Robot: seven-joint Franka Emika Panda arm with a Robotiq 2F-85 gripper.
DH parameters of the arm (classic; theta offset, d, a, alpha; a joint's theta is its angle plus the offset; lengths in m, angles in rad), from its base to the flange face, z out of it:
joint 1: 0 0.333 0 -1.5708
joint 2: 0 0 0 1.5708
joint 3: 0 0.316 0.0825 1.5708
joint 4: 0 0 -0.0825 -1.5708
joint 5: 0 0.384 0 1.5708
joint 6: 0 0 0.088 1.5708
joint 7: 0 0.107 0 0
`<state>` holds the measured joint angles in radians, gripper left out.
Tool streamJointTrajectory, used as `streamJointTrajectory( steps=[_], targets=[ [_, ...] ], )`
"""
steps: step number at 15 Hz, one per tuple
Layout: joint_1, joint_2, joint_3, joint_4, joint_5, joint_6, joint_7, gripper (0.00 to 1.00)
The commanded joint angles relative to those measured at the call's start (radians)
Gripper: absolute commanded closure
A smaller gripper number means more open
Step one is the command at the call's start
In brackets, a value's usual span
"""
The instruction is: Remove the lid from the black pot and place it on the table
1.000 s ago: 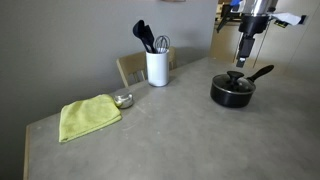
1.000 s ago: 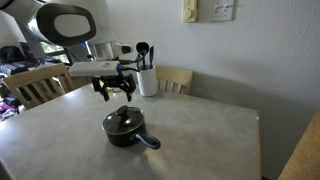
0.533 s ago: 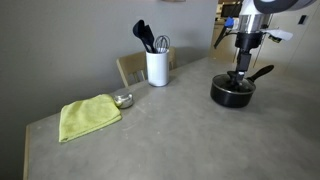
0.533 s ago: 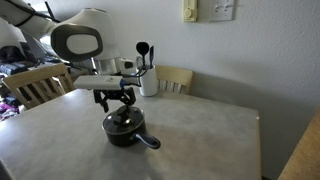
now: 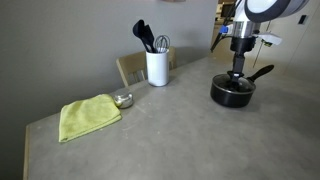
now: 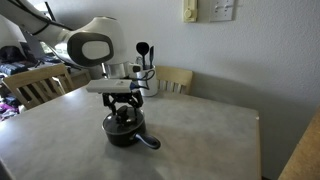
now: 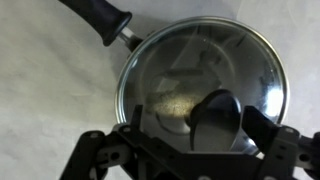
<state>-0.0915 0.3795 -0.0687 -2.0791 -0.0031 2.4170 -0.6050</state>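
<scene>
Next, my gripper stays low over the lid and closes its open fingers onto the sides of the black knob, since the knob already stands between them.
The black pot stands on the grey table, its long handle pointing away. The glass lid with a metal rim sits on the pot. Its black knob lies between my gripper's fingers. My gripper is lowered straight over the lid. The fingers are open on either side of the knob, not closed on it.
A white utensil holder with dark utensils stands at the back. A yellow-green cloth and a small metal bowl lie at one side. Wooden chairs stand around the table.
My gripper has come down from above the pot to the lid. The pot and lid have not moved.
</scene>
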Motion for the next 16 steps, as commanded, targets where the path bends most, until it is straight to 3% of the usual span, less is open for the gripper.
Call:
streamJointTrajectory(
  steps=[1, 2, 4, 12, 13, 16],
  targets=[
    [-0.035, 0.034, 0.036, 0.056, -0.008, -0.007, 0.000, 0.00],
    [-0.039, 0.038, 0.042, 0.064, -0.004, -0.011, -0.003, 0.00],
    [-0.047, 0.046, 0.053, 0.074, 0.003, -0.018, -0.012, 0.26],
    [-0.063, 0.028, 0.076, 0.080, 0.012, -0.069, 0.002, 0.83],
    [-0.058, 0.018, 0.072, 0.082, 0.002, -0.089, 0.011, 0.88],
    [-0.046, -0.006, 0.064, 0.090, -0.024, -0.161, 0.028, 0.88]
  ],
)
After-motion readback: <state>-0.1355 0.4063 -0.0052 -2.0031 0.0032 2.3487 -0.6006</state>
